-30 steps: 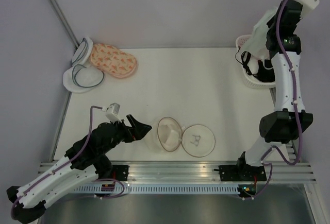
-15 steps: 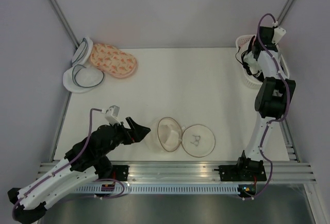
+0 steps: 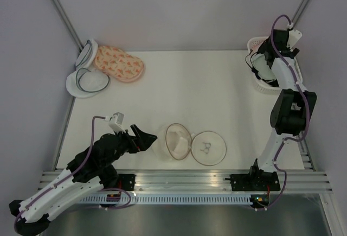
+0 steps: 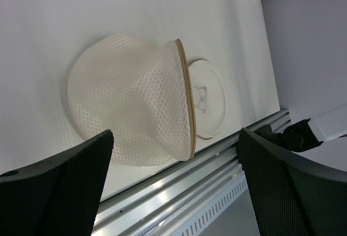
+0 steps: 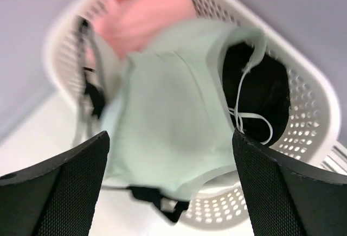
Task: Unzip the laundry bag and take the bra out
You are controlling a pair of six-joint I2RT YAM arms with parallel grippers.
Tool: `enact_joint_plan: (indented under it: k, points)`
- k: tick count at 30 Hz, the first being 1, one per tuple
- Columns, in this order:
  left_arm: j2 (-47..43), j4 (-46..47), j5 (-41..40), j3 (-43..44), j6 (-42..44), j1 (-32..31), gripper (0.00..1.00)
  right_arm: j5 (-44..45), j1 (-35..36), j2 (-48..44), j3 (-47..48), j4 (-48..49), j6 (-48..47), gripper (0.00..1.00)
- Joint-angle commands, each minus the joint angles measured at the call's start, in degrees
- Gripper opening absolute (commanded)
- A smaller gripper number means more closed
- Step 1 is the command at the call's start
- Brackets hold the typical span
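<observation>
The lid's rim is below my right gripper, to its left in the top view, so my right gripper will next move back and down onto the lid's tan rim opposite the dome.
The laundry bag (image 3: 178,141) lies unzipped near the table's front edge. Its white mesh dome (image 4: 135,100) is tipped on its side, and the tan-rimmed flat half (image 3: 209,148) lies beside it with a grey bra emblem on it. My left gripper (image 3: 144,138) is open just left of the bag, and its fingers do not touch the bag in the left wrist view (image 4: 173,138). My right gripper (image 3: 264,65) is open over the white basket (image 3: 271,88). The pale mint bra (image 5: 173,133) shows blurred below the open right gripper (image 5: 169,137), draped over the basket's contents.
The basket (image 5: 309,111) at the far right also holds a black bra (image 5: 255,84) and a pink garment (image 5: 146,8). A pink flower-patterned pouch (image 3: 119,64) and two white pouches with dark rims (image 3: 87,78) lie at the far left. The metal rail (image 4: 179,192) runs along the front edge.
My right arm has dropped from high up down to the basket, and its gripper has opened and let go of the bra. The left arm has barely shifted.
</observation>
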Motion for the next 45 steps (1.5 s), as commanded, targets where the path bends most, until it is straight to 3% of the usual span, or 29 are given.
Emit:
enact_joint_plan:
  k: [1,7,10,12,17,20,23,24,28,33,40,43,44,45]
  points:
    - [-1.92,0.99,-1.26,-0.86,0.01,-0.07,1.00,2.65,2.92,-12.10,1.26,1.84,-1.83,0.98]
    - [-5.88,0.90,-1.70,-0.95,-0.25,0.02,1.00,8.55,8.72,-18.79,1.80,-10.80,0.71,0.98]
    - [-6.49,0.81,-1.88,-0.78,-1.04,0.02,1.00,9.77,16.87,-24.59,-7.49,-15.47,5.44,0.98]
    - [-6.84,0.73,-1.26,-0.52,-1.30,-0.06,1.00,12.22,21.45,-30.80,-19.00,-16.09,9.13,0.98]
    - [-7.90,-0.06,-0.47,0.19,-0.95,-0.07,1.00,15.39,38.67,-43.40,-44.82,-19.06,28.61,0.98]
    - [-8.60,-0.77,-0.21,0.80,-0.43,-0.07,1.00,18.73,51.15,-46.84,-51.45,-25.29,41.62,0.98]
    - [-8.87,-1.21,0.05,0.54,-0.34,-0.07,1.00,21.37,63.45,-44.66,-53.48,-33.11,56.46,0.98]
    - [-8.95,-1.38,0.23,0.45,-0.42,-0.07,1.00,21.64,69.14,-43.86,-53.93,-34.02,58.97,0.98]
    - [-10.09,-2.35,1.11,0.10,-0.87,-0.07,1.00,20.15,78.84,-40.34,-58.32,-31.75,67.85,0.98]
    - [-13.25,-4.63,1.02,-0.16,-1.83,-0.06,1.00,18.22,83.61,-46.04,-68.60,-25.42,77.78,0.93]
    - [-13.53,-5.34,0.49,-0.87,-2.45,-0.06,1.00,18.83,87.04,-50.53,-72.38,-29.20,84.92,0.89]
    - [-12.91,-5.34,0.58,-1.22,-3.06,0.02,1.00,17.16,87.04,-50.53,-76.15,-23.68,85.36,0.78]
    - [-12.91,-5.43,0.58,-1.30,-3.15,-0.06,1.00,16.98,87.04,-50.36,-76.78,-23.13,85.79,0.68]
    - [-13.00,-5.51,0.67,-1.30,-3.15,0.02,1.00,16.90,87.04,-50.18,-77.04,-22.69,85.89,0.65]
